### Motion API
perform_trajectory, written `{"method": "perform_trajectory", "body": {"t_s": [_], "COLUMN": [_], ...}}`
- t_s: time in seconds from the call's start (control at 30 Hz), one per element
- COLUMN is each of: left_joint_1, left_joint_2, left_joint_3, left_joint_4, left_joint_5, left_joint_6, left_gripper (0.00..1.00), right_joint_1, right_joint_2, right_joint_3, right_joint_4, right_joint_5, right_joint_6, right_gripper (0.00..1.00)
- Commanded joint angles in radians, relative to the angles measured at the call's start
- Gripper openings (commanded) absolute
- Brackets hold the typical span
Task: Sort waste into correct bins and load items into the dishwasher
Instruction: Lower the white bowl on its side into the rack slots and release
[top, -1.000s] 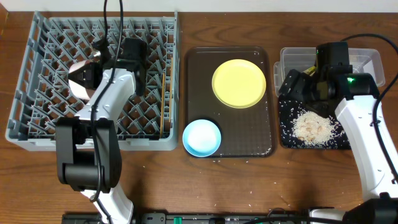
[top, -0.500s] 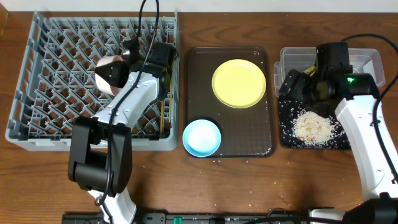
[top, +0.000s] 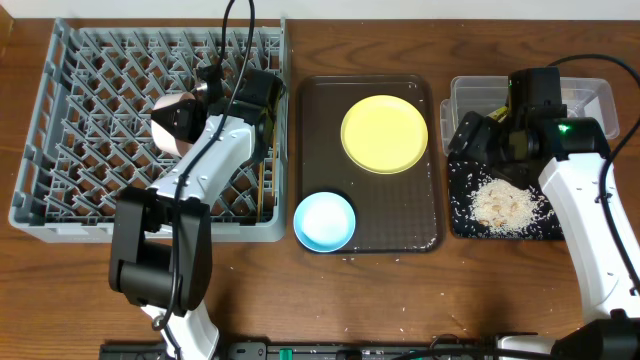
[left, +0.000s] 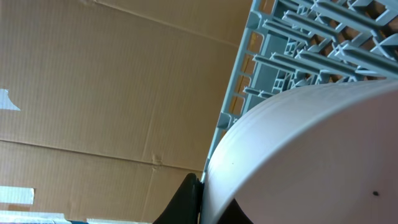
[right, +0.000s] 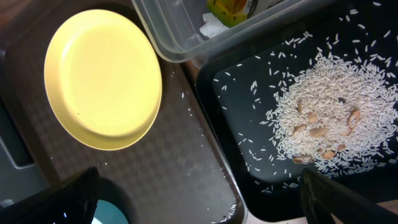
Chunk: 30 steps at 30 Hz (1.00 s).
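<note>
The tilted bowl should go among the grey rack's wires next, which are empty below my left gripper. I should lower my left gripper to set it there and let go of the bowl's rim.
My left gripper (top: 196, 104) is shut on the rim of a white bowl (top: 171, 122) and holds it tilted over the grey dish rack (top: 80, 90). The bowl (left: 311, 155) fills the left wrist view, with the rack (left: 298, 37) behind it. My right gripper (top: 470, 135) is open and empty above the left edge of the black tray (top: 460, 215), which holds rice (top: 503, 205). The yellow plate (top: 385, 134) and light-blue bowl (top: 324, 221) sit on the brown serving tray (top: 400, 215). Chopsticks (top: 263, 170) lie in the rack. No cup shows.
The clear tub (top: 590, 100) stands behind the black tray. In the right wrist view the tub (right: 180, 37) holds the green-and-orange wrapper (right: 233, 9) and white tissue (right: 211, 26). Rice grains are scattered on the table by the front edge.
My left gripper has carried the white bowl to the right over the rack, then nearly stopped. The right arm has not moved.
</note>
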<state>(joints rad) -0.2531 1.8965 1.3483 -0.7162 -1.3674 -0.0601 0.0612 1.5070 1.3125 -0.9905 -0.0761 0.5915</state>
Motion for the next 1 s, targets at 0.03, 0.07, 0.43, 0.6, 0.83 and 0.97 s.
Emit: {"method": "perform_trajectory", "body": {"t_s": [0.03,0.07,0.43,0.6,0.83,0.97], "left_joint_1": [0.048,0.055,0.043,0.040,0.040,0.040], "left_joint_2": [0.008,0.008,0.018,0.047,0.051,0.051], "left_joint_3": [-0.008,-0.010,-0.023,-0.023,-0.023,-0.023], "left_joint_4": [-0.005,-0.006,0.024,0.022,0.005,0.008], "left_joint_5": [-0.012,-0.005,0.117,0.152,0.087,-0.021], "left_joint_6": [-0.048,-0.059,-0.085,-0.084,-0.083,-0.084], "left_gripper": [0.08,0.08,0.08,0.09,0.13,0.08], "right_joint_1": [-0.008,-0.008,-0.008,-0.008,-0.008,-0.008], "right_joint_2": [-0.016,-0.016,-0.016,-0.016,-0.016,-0.016], "right_joint_3": [0.001,0.001,0.001,0.001,0.001,0.001], "right_joint_4": [-0.001,-0.001,-0.001,-0.001,-0.001,-0.001], "right_joint_5": [-0.003,-0.003,-0.003,-0.003,-0.003,-0.003], "right_joint_6": [0.006,0.006,0.006,0.006,0.006,0.006], "right_gripper": [0.99,0.99,0.99,0.99,0.99,0.99]}}
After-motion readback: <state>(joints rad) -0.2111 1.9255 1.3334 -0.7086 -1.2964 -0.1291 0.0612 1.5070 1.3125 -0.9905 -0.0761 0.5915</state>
